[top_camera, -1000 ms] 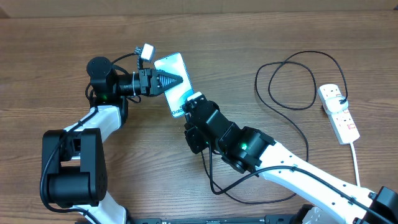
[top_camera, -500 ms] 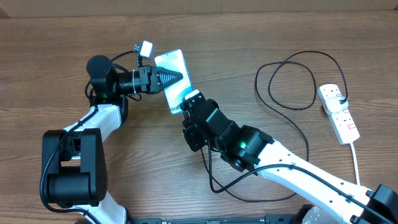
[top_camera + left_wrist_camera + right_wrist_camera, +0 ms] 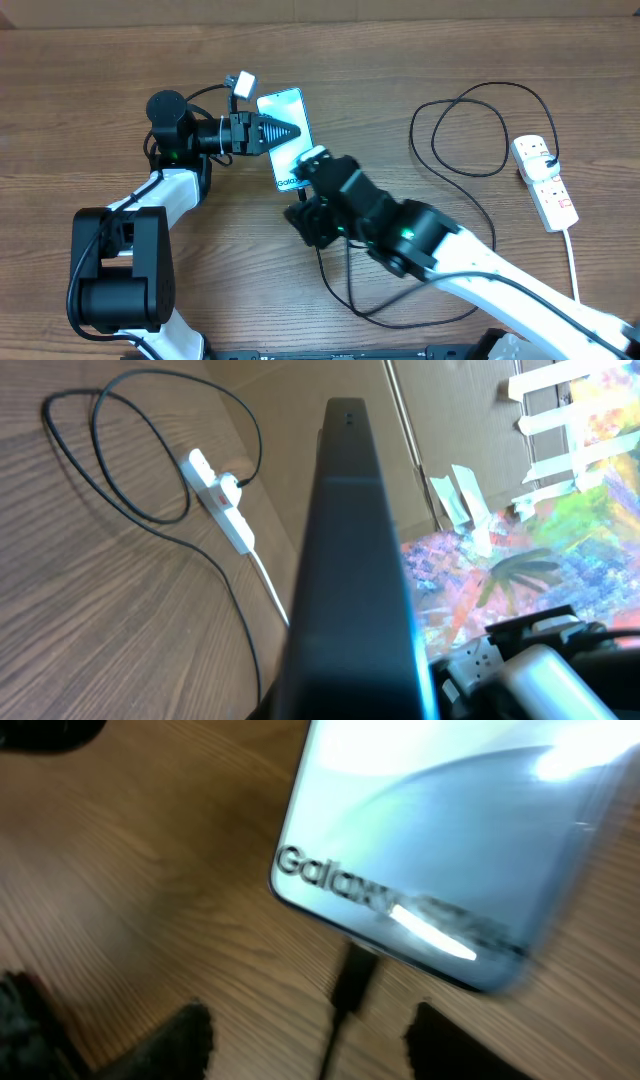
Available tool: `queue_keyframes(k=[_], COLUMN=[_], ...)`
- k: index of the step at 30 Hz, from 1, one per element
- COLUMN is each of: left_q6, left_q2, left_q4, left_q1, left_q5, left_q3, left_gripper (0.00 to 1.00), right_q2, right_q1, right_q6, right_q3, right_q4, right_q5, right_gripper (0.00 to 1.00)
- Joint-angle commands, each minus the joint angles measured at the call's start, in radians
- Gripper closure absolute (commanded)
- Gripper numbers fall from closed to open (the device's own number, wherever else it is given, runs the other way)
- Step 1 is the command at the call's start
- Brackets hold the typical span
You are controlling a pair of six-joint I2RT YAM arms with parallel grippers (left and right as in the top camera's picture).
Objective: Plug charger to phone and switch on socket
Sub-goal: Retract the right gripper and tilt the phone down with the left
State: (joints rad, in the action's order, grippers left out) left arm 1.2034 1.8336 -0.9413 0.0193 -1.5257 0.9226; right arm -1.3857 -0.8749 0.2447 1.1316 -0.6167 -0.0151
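The left gripper brings the phone down and back onto the bare tabletop next and releases it there, since the connector is plugged in.
The phone (image 3: 288,128), with a light-blue screen reading "Galaxy", is held off the table edge-on with my left gripper (image 3: 273,131) shut on its side. In the left wrist view the phone's dark edge (image 3: 350,560) fills the middle and hides the jaws. The charger's small black connector (image 3: 352,982) meets the phone's (image 3: 440,840) bottom edge, and its cable (image 3: 412,130) loops away to the socket (image 3: 545,182) at the far right. My right gripper (image 3: 310,1020) stands open just below the connector, one finger on each side of the cable and touching nothing.
The charger's slack cable (image 3: 400,312) curls on the wooden table under my right arm (image 3: 420,235). The socket's white cord (image 3: 572,255) runs toward the front right edge. In the left wrist view, the socket (image 3: 222,502) and the cable loop (image 3: 60,448) lie beyond the phone.
My right gripper has opened, let go of the connector and drawn back a little from the phone. The left gripper with the phone has shifted slightly right.
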Motion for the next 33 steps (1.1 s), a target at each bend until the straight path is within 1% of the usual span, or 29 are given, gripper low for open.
queue_keyframes(k=[1, 5, 6, 9, 12, 14, 15, 16, 18, 20, 22, 24, 26, 28, 29, 31, 33], left_q6=[0.061, 0.183, 0.220, 0.317, 0.313, 0.262, 0.205, 0.174, 0.121, 0.095, 0.069, 0.041, 0.007, -0.083, -0.156, -0.299, -0.475], left_q2=[0.001, 0.001, 0.001, 0.000, -0.003, -0.003, -0.003, -0.003, -0.003, -0.003, -0.003, -0.003, -0.003, -0.003, -0.003, -0.003, -0.003], left_q4=[-0.006, -0.014, -0.029, -0.107, -0.107, -0.032, 0.076, 0.156, 0.319, 0.440, 0.529, 0.595, 0.637, 0.701, 0.768, 0.969, 1.267], left_q1=[0.020, 0.058, 0.076, 0.159, 0.251, 0.309, 0.346, 0.366, 0.402, 0.428, 0.447, 0.455, 0.452, 0.443, 0.434, 0.418, 0.403], left_q5=[0.031, 0.172, 0.216, 0.382, 0.526, 0.608, 0.672, 0.719, 0.833, 0.941, 1.042, 1.113, 1.121, 1.089, 1.056, 1.027, 1.043], left_q3=[-0.004, -0.004, -0.003, -0.003, 0.001, 0.010, 0.020, 0.026, 0.037, 0.045, 0.053, 0.067, 0.093, 0.145, 0.188, 0.286, 0.415], left_gripper=[0.96, 0.96, 0.96, 0.96, 0.96, 0.96, 0.96, 0.96, 0.96, 0.96, 0.96, 0.96, 0.96, 0.96, 0.96, 0.96, 0.96], right_q2=[0.140, 0.278, 0.305, 0.399, 0.462, 0.493, 0.506, 0.512, 0.513, 0.509, 0.505, 0.500, 0.495, 0.489, 0.484, 0.475, 0.464], right_q1=[0.031, 0.081, 0.092, 0.142, 0.183, 0.201, 0.209, 0.212, 0.212, 0.212, 0.212, 0.212, 0.212, 0.212, 0.212, 0.212, 0.212], right_q6=[-0.003, -0.003, -0.003, -0.002, -0.002, -0.002, -0.002, -0.002, -0.002, 0.017, 0.021, 0.021, 0.021, 0.021, 0.021, 0.021, 0.021], right_q3=[0.042, 0.042, 0.042, 0.042, 0.042, 0.042, 0.042, 0.042, 0.042, 0.042, 0.041, 0.041, 0.041, 0.041, 0.041, 0.041, 0.041], right_q4=[-0.050, -0.169, -0.192, -0.265, -0.308, -0.329, -0.342, -0.350, -0.366, -0.386, -0.403, -0.412, -0.412, -0.409, -0.406, -0.401, -0.397], right_q5=[0.107, 0.269, 0.296, 0.367, 0.381, 0.381, 0.381, 0.381, 0.381, 0.381, 0.380, 0.380, 0.381, 0.381, 0.381, 0.381, 0.381], right_gripper=[0.29, 0.15, 0.10, 0.00, 0.00, 0.00, 0.00, 0.00, 0.00, 0.00, 0.00, 0.00, 0.00, 0.00, 0.00, 0.00, 0.00])
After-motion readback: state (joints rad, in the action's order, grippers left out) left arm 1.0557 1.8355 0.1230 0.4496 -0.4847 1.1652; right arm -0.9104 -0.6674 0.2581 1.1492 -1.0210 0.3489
